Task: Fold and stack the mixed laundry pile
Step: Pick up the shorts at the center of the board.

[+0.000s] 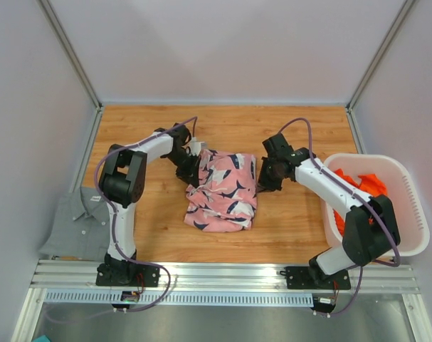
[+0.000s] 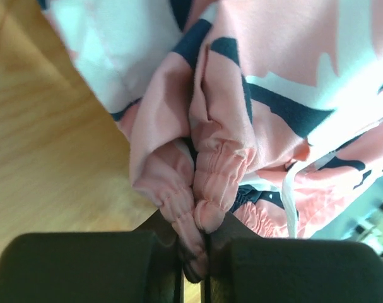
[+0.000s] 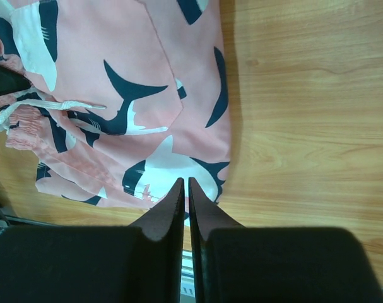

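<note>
My left gripper carries the pink garment back and left in the top view onto the grey shirt [image 1: 80, 224] next, which lies flat, and releases it.
The pink garment with a dark-and-white pattern [image 1: 223, 191] lies crumpled on the middle of the wooden table. My left gripper [image 1: 190, 169] is at its upper left corner, shut on the gathered elastic hem [image 2: 194, 189], which is pinched between the fingers. My right gripper [image 1: 267, 179] hovers at the garment's right edge [image 3: 115, 76], its jaws closed together with nothing between them [image 3: 185, 183]. A grey shirt [image 1: 80, 224] lies flat at the left, on the wood at the table's front corner. An orange garment [image 1: 364, 187] sits in the basket. The blue garment is out of view.
A white slotted plastic basket [image 1: 413, 214] stands at the right edge of the table. Grey walls with metal posts enclose the back and sides. An aluminium rail [image 1: 223, 274] runs along the near edge, carrying both arm bases.
</note>
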{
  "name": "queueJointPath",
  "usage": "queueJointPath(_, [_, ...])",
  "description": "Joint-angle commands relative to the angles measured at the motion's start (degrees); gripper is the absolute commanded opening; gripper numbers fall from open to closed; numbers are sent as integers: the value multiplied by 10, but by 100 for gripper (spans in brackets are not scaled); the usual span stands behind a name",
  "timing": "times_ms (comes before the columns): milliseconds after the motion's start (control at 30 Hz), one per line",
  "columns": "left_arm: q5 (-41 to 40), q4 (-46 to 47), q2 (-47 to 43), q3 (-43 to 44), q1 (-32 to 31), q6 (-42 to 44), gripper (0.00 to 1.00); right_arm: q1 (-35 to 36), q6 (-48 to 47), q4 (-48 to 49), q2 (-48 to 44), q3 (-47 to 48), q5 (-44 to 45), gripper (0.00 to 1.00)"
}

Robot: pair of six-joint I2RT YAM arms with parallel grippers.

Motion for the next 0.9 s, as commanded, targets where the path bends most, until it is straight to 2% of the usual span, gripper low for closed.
queueJointPath(0, [-42, -26, -70, -10, -4, 79, 0, -13, -12, -5, -37, -4, 15, 6])
queueJointPath(133, [-121, -55, -148, -46, 3, 151, 0, -29, -16, -6, -48, -12, 18, 6])
queueJointPath(300, [-157, -95, -194, -68, 31, 198, 0, -37, -20, -7, -59, -12, 22, 6])
queueJointPath(467, [-222, -136, -239, -77, 34, 207, 0, -47, -23, -13, -65, -12, 26, 6])
queueJointPath(500, [-221, -143, -245, -78, 40, 188, 0, -47, -22, -14, -69, -12, 27, 6])
queueJointPath(567, [-160, -161, -273, -75, 95, 153, 0, -50, -21, -15, -74, -13, 28, 6])
queueJointPath(600, [-140, -171, -273, -75, 95, 152, 0, -51, -21, -14, -77, -15, 28, 6])
queueJointPath(633, [-123, -180, -288, -72, 121, 144, 0, -50, -21, -14, -77, -16, 28, 6])
queueJointPath(867, [-131, -249, -367, -83, 194, 167, 0, -54, -12, -1, -76, -26, 22, 6])
